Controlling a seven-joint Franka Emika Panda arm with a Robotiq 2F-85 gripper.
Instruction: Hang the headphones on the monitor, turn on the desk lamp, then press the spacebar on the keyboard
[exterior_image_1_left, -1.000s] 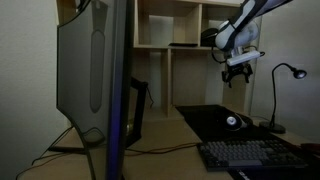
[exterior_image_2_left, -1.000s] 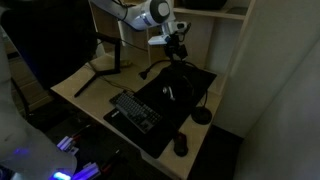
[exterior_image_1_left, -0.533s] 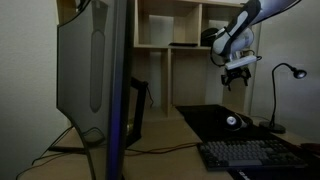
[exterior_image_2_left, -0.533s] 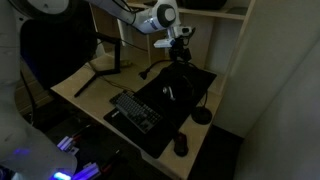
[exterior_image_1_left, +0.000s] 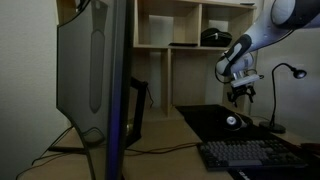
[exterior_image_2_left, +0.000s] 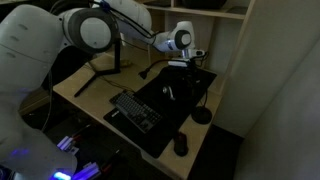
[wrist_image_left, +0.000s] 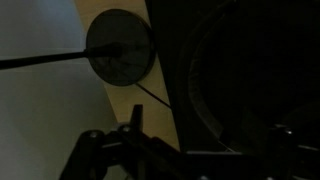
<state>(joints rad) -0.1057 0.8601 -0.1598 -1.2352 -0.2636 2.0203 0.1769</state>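
I will next lower my gripper toward the mat with its fingers spread around the headphones' dark curved band (wrist_image_left: 199, 98), because that band lies below it on the mat.
My gripper (exterior_image_1_left: 240, 92) (exterior_image_2_left: 188, 68) hangs over the back of the black desk mat (exterior_image_2_left: 185, 95), beside the desk lamp, and holds nothing. In the wrist view its fingers (wrist_image_left: 205, 135) are dark and look spread apart. The lamp's round base (wrist_image_left: 120, 47) (exterior_image_2_left: 202, 116) is just ahead, and its unlit head (exterior_image_1_left: 292, 71) stands to the side. A dark object with a pale spot (exterior_image_1_left: 233, 122) lies on the mat; I cannot tell whether it is the headphones. The keyboard (exterior_image_1_left: 250, 155) (exterior_image_2_left: 135, 112) is at the desk's front. The monitor (exterior_image_1_left: 95, 80) stands on its stand.
Wooden shelves (exterior_image_1_left: 170, 40) rise behind the desk, with a dark rounded object (exterior_image_1_left: 212, 37) on one shelf. A small dark object (exterior_image_2_left: 180, 145) sits near the desk's front corner. Cables run across the desk by the monitor stand (exterior_image_2_left: 100, 75).
The arm has come down from shelf height towards the mat and closer to the lamp. Nothing on the desk has moved.
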